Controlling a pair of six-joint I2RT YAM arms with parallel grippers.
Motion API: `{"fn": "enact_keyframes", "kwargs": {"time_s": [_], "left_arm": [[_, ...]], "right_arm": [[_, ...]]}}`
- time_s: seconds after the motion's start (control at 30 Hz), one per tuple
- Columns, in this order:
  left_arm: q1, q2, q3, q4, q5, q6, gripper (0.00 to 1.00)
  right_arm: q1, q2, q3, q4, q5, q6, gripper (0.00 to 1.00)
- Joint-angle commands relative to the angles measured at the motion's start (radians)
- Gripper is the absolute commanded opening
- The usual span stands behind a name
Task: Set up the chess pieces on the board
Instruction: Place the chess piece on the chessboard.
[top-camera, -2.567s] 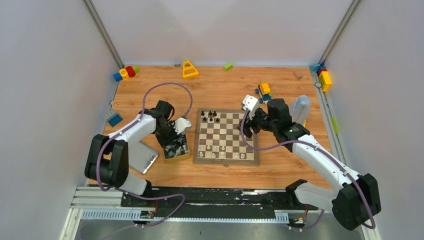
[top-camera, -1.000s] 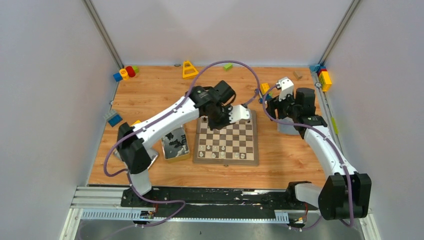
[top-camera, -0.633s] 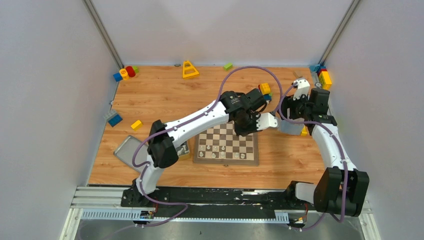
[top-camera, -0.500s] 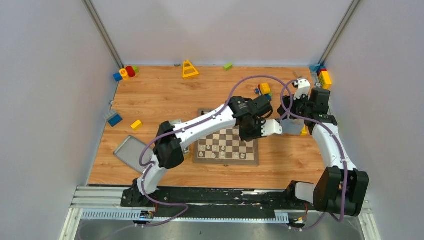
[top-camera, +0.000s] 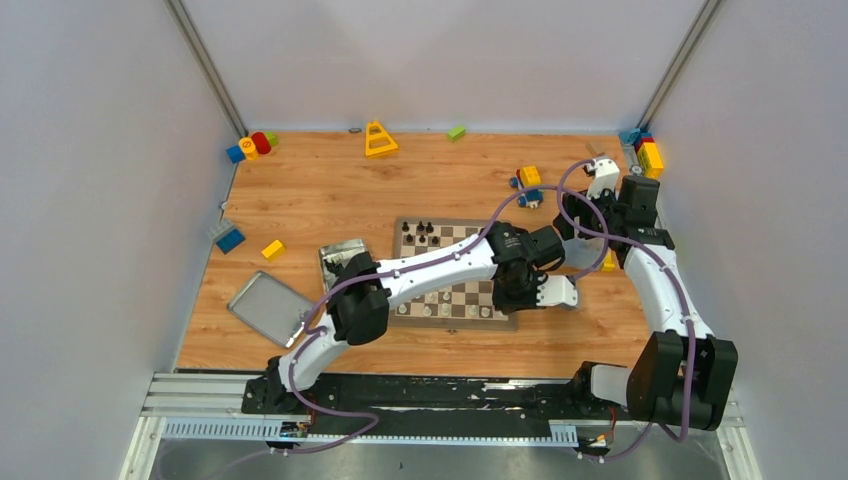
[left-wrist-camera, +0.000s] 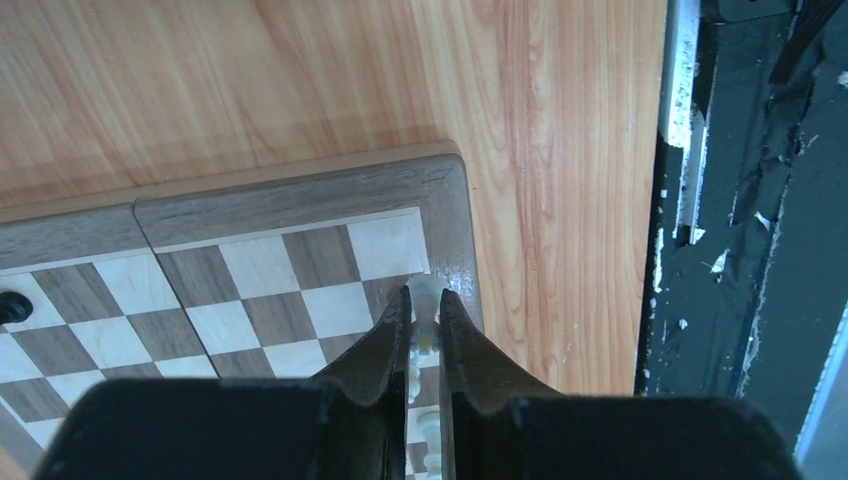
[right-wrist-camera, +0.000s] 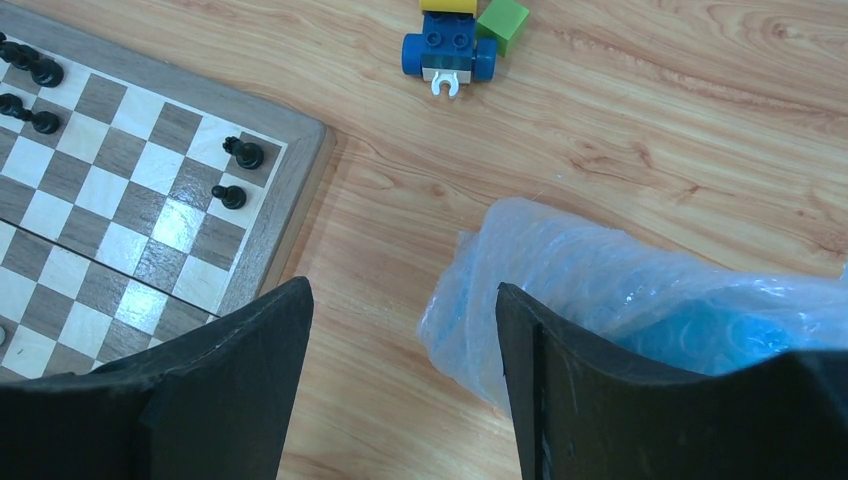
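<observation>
My left gripper needs to move the pale white chess piece down onto the light corner square (left-wrist-camera: 389, 243) next and let go of it there, because that square is still empty.
The board (top-camera: 452, 241) lies mid-table, with black chess pieces (top-camera: 425, 232) on its far rows and pale chess pieces (top-camera: 432, 297) on its near rows. My left gripper (top-camera: 517, 297) reaches across to the board's near right corner. In the left wrist view it (left-wrist-camera: 424, 300) is shut on a pale chess piece (left-wrist-camera: 428, 289), just over the corner square of the board (left-wrist-camera: 300, 190). My right gripper (top-camera: 575, 222) is right of the board, open and empty (right-wrist-camera: 402, 290). Its view shows the board's corner (right-wrist-camera: 292, 188) with black pieces (right-wrist-camera: 245, 153).
A crumpled blue plastic bag (right-wrist-camera: 620, 280) lies under my right gripper, right of the board (top-camera: 583, 256). An open tin (top-camera: 340, 255) and its lid (top-camera: 268, 308) lie left of the board. Toy blocks (top-camera: 528, 178) and a blue toy car (right-wrist-camera: 447, 50) lie behind.
My left arm swung from the tin across the board to its near right corner. My right arm drew back from the board to the right.
</observation>
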Motion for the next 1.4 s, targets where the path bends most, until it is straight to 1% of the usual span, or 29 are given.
{"fn": "enact_keyframes", "kwargs": {"time_s": [0.0, 0.43, 1.0, 1.13, 1.37], "left_arm": [[0.001, 0.029, 0.02, 0.041, -0.008, 0.022, 0.1], [0.001, 0.068, -0.003, 0.069, -0.049, 0.055, 0.11], [0.001, 0.081, -0.025, 0.067, -0.041, 0.061, 0.14], [0.001, 0.08, -0.02, 0.07, -0.043, 0.056, 0.18], [0.001, 0.075, -0.02, 0.076, -0.046, 0.05, 0.29]], "right_arm": [[-0.005, 0.004, 0.036, 0.006, -0.018, -0.002, 0.69], [-0.004, 0.004, 0.038, 0.0, -0.036, -0.005, 0.69], [-0.005, 0.01, 0.036, -0.005, -0.046, -0.013, 0.69], [-0.005, 0.013, 0.037, -0.007, -0.049, -0.015, 0.69], [-0.005, 0.013, 0.036, -0.009, -0.05, -0.019, 0.69]]}}
